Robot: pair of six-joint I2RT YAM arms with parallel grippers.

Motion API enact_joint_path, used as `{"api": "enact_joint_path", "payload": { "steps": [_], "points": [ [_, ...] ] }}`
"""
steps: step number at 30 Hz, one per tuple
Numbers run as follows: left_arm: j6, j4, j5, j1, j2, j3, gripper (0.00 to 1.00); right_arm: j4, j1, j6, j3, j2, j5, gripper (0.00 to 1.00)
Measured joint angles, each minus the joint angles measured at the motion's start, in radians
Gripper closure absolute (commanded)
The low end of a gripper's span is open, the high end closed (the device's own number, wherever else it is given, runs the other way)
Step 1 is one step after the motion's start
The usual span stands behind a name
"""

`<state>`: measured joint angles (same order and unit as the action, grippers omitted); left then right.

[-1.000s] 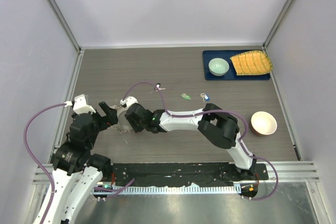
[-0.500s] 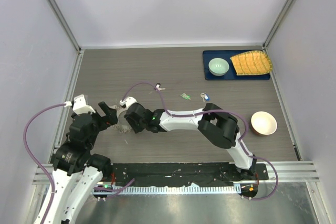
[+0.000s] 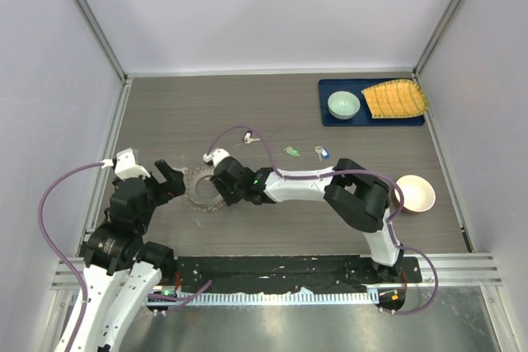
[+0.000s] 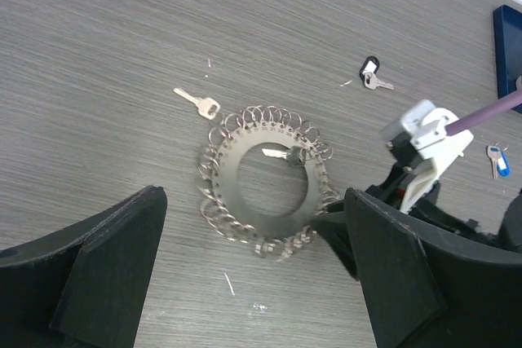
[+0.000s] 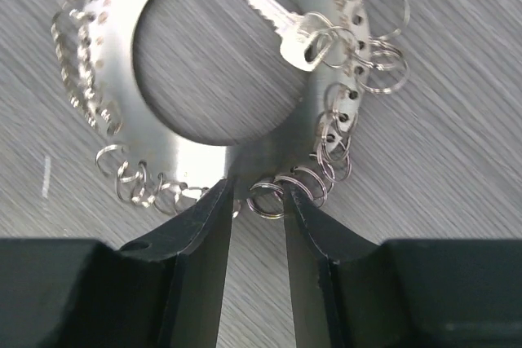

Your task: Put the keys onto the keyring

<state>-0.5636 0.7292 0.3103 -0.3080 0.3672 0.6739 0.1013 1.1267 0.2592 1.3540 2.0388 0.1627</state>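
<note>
Next I will move my right gripper toward the right in the top view at the keyring's edge and close on the small wire ring, since that already sits between its fingers.
The keyring (image 3: 198,188) is a flat silver disc with a wide hole, its rim strung with small wire rings, lying on the table. Two silver keys (image 5: 289,26) hang on it. The green key (image 3: 290,152) and blue key (image 3: 321,152) lie loose further right. My right gripper (image 5: 257,193) is narrowly open at the disc's near edge, with a small ring (image 5: 267,200) between its tips but not pinched. My left gripper (image 4: 253,283) is wide open just short of the keyring (image 4: 265,177), holding nothing.
A bare silver key (image 4: 196,102) lies just beyond the ring, and a black-headed key (image 4: 371,71) further back. A blue tray (image 3: 330,86) at the back right holds a green bowl (image 3: 343,105) and an orange object (image 3: 396,98). A beige bowl (image 3: 414,194) sits right.
My right gripper has moved to the right, dragging the keyring along, and its jaws have parted slightly. The left arm has not moved.
</note>
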Motion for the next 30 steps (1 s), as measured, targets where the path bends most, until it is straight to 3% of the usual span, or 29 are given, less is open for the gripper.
{"api": "enact_joint_path", "payload": {
  "steps": [15, 23, 30],
  "points": [
    [0.000, -0.005, -0.022, 0.023, 0.013, -0.002, 0.05, 0.108, -0.056, -0.061, -0.126, -0.231, -0.005, 0.58],
    [0.000, -0.011, -0.027, 0.027, 0.022, -0.003, 0.05, 0.068, -0.178, -0.072, -0.201, -0.237, -0.125, 0.59],
    [0.000, -0.019, -0.043, 0.035, 0.026, -0.004, 0.05, -0.023, -0.167, -0.022, -0.280, -0.225, -0.212, 0.62]
  ]
}}
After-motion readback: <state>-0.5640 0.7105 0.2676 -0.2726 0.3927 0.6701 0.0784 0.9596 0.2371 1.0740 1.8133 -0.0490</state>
